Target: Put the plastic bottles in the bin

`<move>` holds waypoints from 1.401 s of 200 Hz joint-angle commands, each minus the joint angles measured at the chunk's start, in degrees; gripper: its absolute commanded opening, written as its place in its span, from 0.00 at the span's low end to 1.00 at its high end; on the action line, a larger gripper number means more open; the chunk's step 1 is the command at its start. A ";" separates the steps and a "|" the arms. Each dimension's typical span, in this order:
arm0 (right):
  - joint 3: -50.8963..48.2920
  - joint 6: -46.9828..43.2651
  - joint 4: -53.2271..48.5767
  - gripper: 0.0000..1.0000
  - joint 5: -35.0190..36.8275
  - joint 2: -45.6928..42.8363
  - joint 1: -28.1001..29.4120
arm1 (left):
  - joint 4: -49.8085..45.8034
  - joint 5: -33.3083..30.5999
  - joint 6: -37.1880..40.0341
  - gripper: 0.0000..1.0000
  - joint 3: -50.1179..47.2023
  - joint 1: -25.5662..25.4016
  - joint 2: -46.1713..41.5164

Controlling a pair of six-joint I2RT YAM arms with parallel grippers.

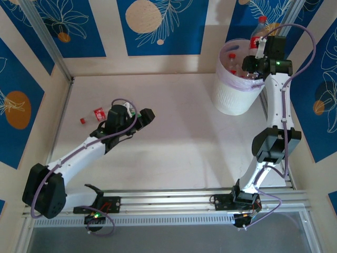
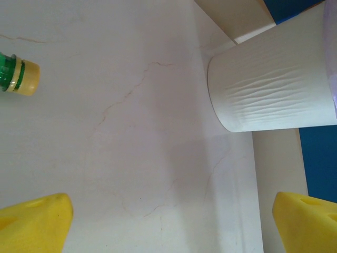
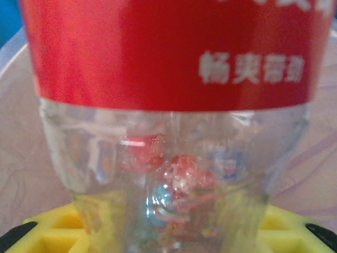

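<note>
The clear bottle is already above the lilac liner inside the bin, so I need to lower my right gripper slightly over the bin's opening (image 1: pixel 241 57) next and open it to let go of the bottle.
My right gripper (image 1: pixel 257 54) hangs over the bin (image 1: pixel 231 97), shut on a clear bottle with a red label (image 1: pixel 259 31) that stands upright above the opening. In the right wrist view this bottle (image 3: pixel 168 105) sits between the yellow fingers (image 3: pixel 47 234), with the bin's lilac liner behind it. Another red-capped bottle (image 1: pixel 233 60) lies inside the bin. My left gripper (image 1: pixel 147 114) is low over the table's left half, open and holding nothing (image 2: pixel 174 224). A green bottle's yellow cap (image 2: pixel 23 75) lies ahead of it to the left. A small red-capped bottle (image 1: pixel 92 115) lies on the table further left.
The bin's white wall (image 2: pixel 274 89) stands at the table's far right corner against the back wall (image 1: pixel 158 63). A metal rail (image 1: pixel 174 203) runs along the near edge by the arm bases. Bare tabletop (image 1: pixel 184 137) lies between the arms.
</note>
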 commanded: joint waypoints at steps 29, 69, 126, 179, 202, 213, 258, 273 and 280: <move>-1.82 0.14 0.04 0.02 -3.79 1.75 -1.38 | -0.25 -0.86 0.37 0.96 -0.64 0.36 -0.30; -4.39 0.84 1.91 0.06 -4.70 3.00 -1.38 | -0.45 -1.15 0.34 0.96 -0.78 0.47 -0.25; -5.03 1.23 2.42 0.44 -6.09 3.03 -1.33 | -0.81 -1.42 0.62 0.96 -0.71 0.55 0.22; 2.23 0.66 -0.60 0.69 -5.27 3.44 -1.39 | 0.29 -0.85 0.33 0.96 -0.87 0.72 1.51; 6.32 0.45 -2.05 0.76 -4.61 4.74 -1.69 | 0.59 -0.81 0.26 0.96 -1.27 0.89 1.66; 8.27 0.48 -2.75 0.76 -4.51 5.80 -1.81 | 0.59 -0.81 0.26 0.96 -1.44 0.96 1.65; 14.22 1.00 -4.88 0.62 -4.40 10.89 -1.77 | 0.56 -0.79 0.25 0.96 -2.06 1.42 1.24; 14.39 1.23 -4.75 0.53 -4.36 11.88 -1.64 | 0.24 -0.85 0.27 0.96 -2.27 1.60 0.94; 14.31 1.18 -4.71 0.50 -4.50 12.21 -1.56 | 0.13 -0.94 0.26 0.96 -2.36 1.73 0.79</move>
